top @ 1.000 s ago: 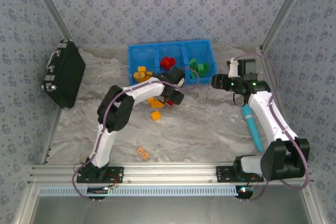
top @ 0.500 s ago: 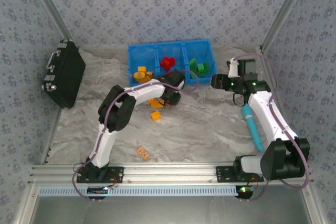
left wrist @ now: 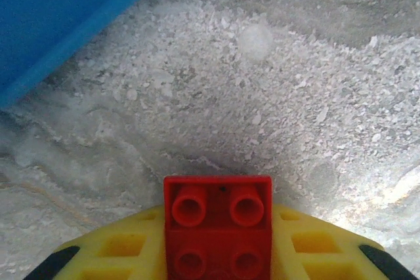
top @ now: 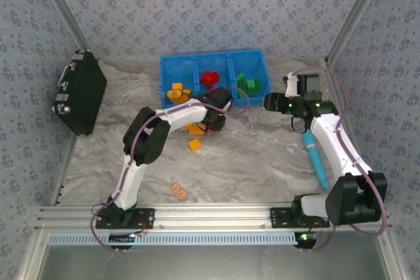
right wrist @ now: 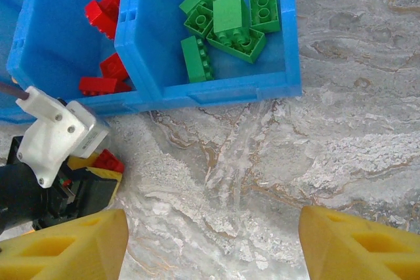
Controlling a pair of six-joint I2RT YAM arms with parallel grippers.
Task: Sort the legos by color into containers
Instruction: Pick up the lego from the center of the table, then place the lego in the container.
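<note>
Next, my left gripper should lift outward over the bin's near side to release the red lego, since the bin's middle section with red legos lies outward of it.
My left gripper [top: 213,122] is shut on a red lego [left wrist: 217,227], low over the table just in front of the blue bin [top: 210,55]; the brick [right wrist: 109,160] peeks out from between its yellow fingers. The bin's left compartment holds orange-yellow legos [top: 176,91], the middle one red legos [right wrist: 105,11], the right one green legos [right wrist: 230,21]. Three orange-yellow legos [top: 195,143] lie loose on the table beside the left arm. My right gripper [top: 272,103] hangs open and empty to the right of the bin, above bare table [right wrist: 213,240].
A black hard case [top: 82,91] leans at the far left. A flat orange tag [top: 178,191] lies near the front rail. A teal tool [top: 315,159] lies on the table under the right arm. The bin's blue wall [left wrist: 59,11] is close on the left gripper's upper left.
The left gripper has closed on the red lego and shifted slightly toward the bin. The right arm has not moved.
</note>
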